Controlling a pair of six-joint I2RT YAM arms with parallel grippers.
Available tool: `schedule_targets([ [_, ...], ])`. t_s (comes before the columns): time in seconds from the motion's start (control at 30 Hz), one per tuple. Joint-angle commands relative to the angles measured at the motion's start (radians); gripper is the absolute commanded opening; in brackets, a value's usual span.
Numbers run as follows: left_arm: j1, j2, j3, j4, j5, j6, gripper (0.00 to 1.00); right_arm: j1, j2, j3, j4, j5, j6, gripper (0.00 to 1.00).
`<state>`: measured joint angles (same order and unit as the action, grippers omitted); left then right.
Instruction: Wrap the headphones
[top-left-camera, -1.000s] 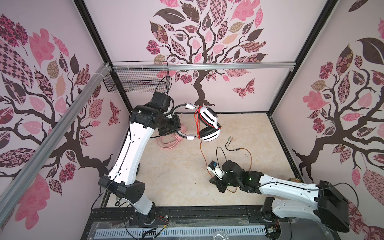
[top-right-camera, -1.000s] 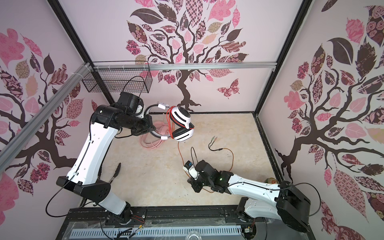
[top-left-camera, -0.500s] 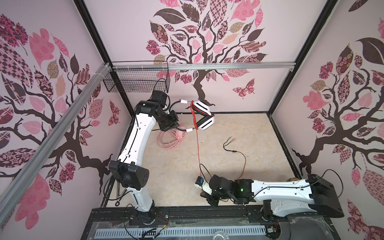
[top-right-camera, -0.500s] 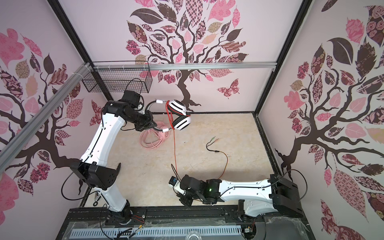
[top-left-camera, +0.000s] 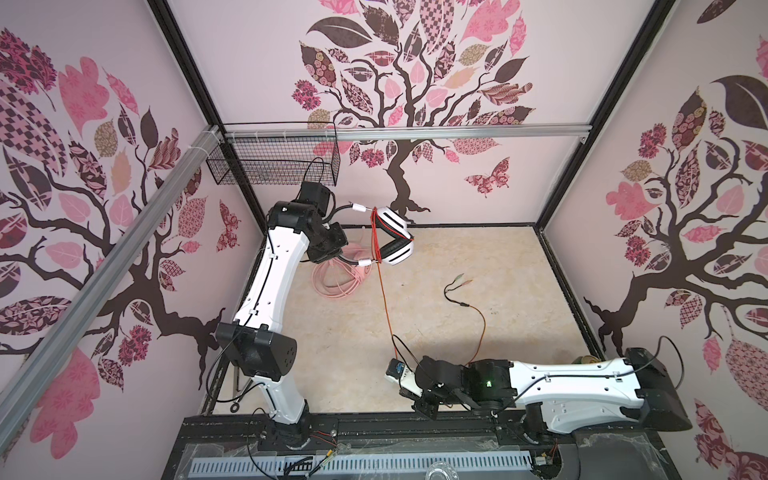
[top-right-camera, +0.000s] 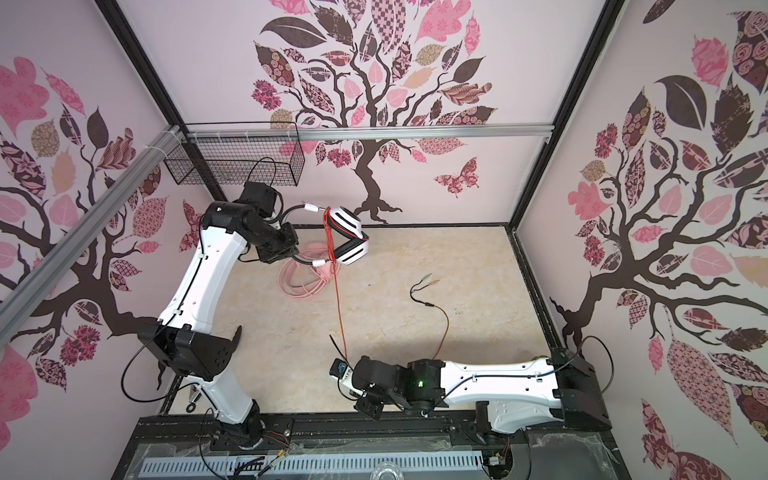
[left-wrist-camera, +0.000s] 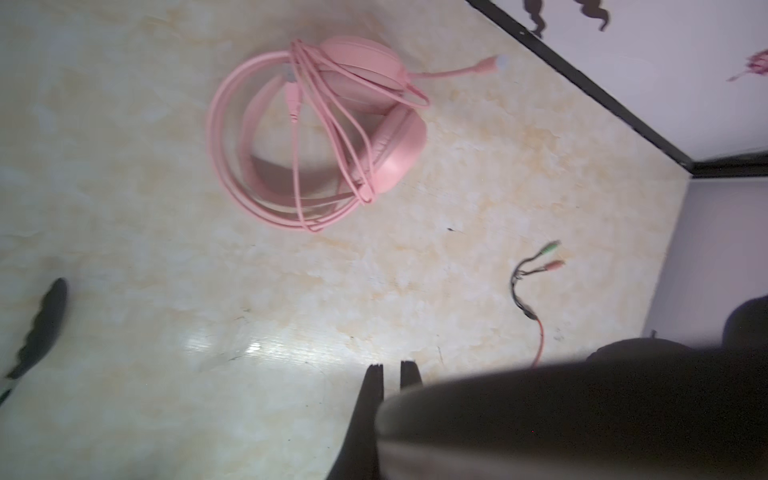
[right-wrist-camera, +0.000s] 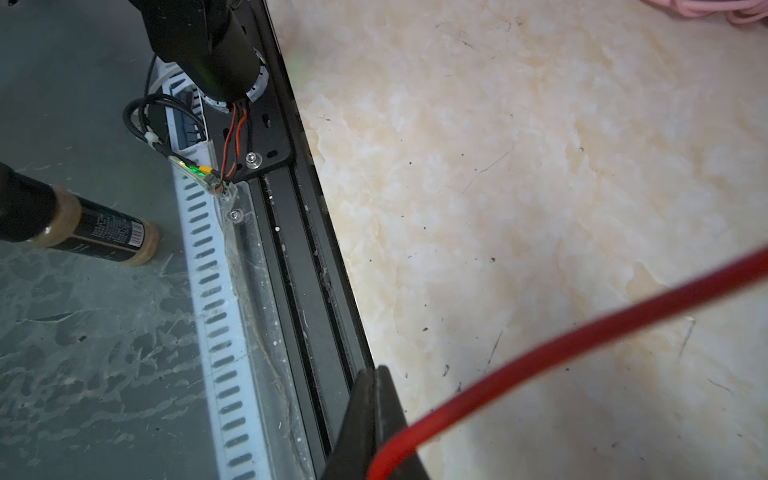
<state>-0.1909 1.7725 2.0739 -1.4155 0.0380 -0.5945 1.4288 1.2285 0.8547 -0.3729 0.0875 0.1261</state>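
Note:
The cable goes outward around the white earcups in my left gripper next, released beside them, as they hang to the right of the gripper above the table.
The white-and-black headphones hang above the back left of the table. My left gripper is shut on their dark headband. Their orange-red cable loops a few times around the earcups, then runs taut down to my right gripper, which is shut on the cable near the table's front. The cable's slack end with its plugs lies on the table. Under the left gripper lie the pink headphones, their cable coiled around them.
A black wire basket hangs on the back left wall. A black rail borders the table's front, with a dark bottle beyond it. Black frame posts stand at the corners.
My right gripper has drawn the orange-red cable toward the front left, pulling it taut. The left arm has shifted back a little, and the white-and-black headphones have turned in its grip.

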Motion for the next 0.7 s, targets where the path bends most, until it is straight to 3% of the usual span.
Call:
schedule_targets([
  [0.0, 0.008, 0.020, -0.029, -0.017, -0.270, -0.017, 0.00, 0.017, -0.064, 0.090, -0.183, 0.113, -0.026, 0.00],
  [0.17, -0.013, 0.026, -0.096, -0.091, -0.417, -0.040, 0.00, 0.016, -0.099, 0.194, -0.307, 0.267, -0.040, 0.00],
  [0.3, -0.082, -0.036, -0.216, -0.090, -0.519, -0.042, 0.00, 0.013, -0.106, 0.275, -0.377, 0.415, -0.040, 0.00],
  [0.4, -0.139, -0.088, -0.303, -0.097, -0.570, -0.046, 0.00, -0.031, -0.108, 0.318, -0.401, 0.460, -0.061, 0.00],
  [0.53, -0.172, -0.170, -0.433, -0.072, -0.485, -0.036, 0.00, -0.168, -0.148, 0.325, -0.328, 0.354, -0.118, 0.00],
  [0.67, -0.190, -0.291, -0.575, 0.020, -0.398, 0.016, 0.00, -0.223, -0.116, 0.360, -0.288, 0.328, -0.182, 0.00],
])
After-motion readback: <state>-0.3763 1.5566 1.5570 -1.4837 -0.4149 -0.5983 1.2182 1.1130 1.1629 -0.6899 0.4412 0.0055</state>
